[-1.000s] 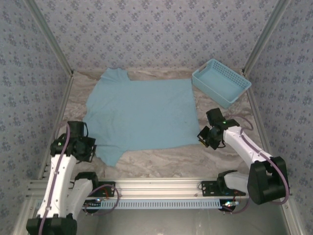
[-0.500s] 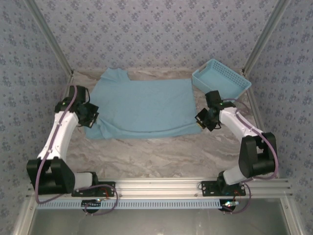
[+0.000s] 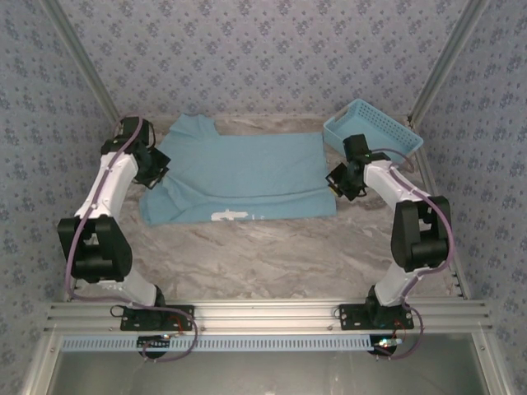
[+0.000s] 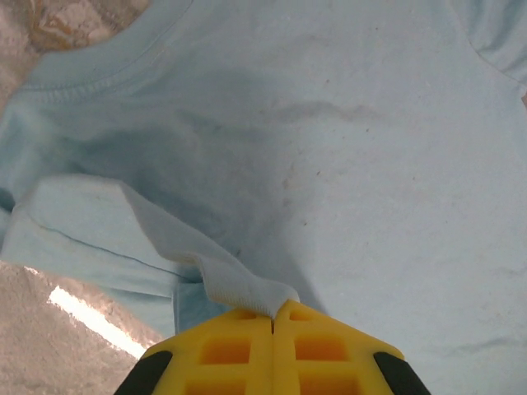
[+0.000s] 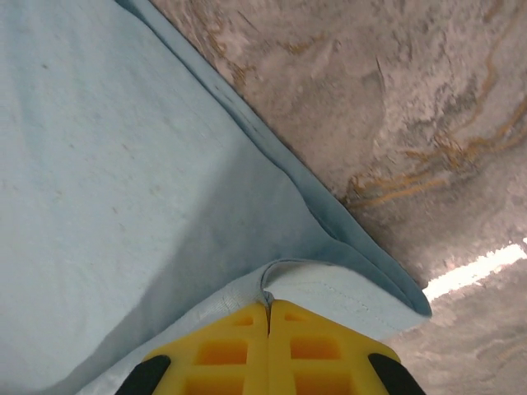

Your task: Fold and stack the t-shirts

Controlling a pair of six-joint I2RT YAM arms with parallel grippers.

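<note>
The pinched flap reaches only partway over the shirt. My left gripper should carry it outward over the flat cloth beyond and release it.
A light sky-blue t-shirt (image 3: 247, 169) lies at the back of the table, its near half folded over toward the far edge, with white lettering (image 3: 230, 216) showing on the front fold. My left gripper (image 3: 156, 169) is shut on the shirt's left edge; the left wrist view shows a pinched flap of cloth (image 4: 239, 288) between the yellow fingers (image 4: 222, 350). My right gripper (image 3: 336, 183) is shut on the shirt's right edge, where folded hem (image 5: 329, 288) meets its yellow fingers (image 5: 313, 350).
A light-blue plastic lattice basket (image 3: 375, 132) stands at the back right, close behind the right arm. Marbled tabletop (image 3: 263, 263) stretches from the shirt to the arm bases. Patterned walls enclose the table on three sides.
Both grippers have carried the shirt's near edge away from the arm bases toward the back, folding it over. The white lettering now shows along the front fold.
</note>
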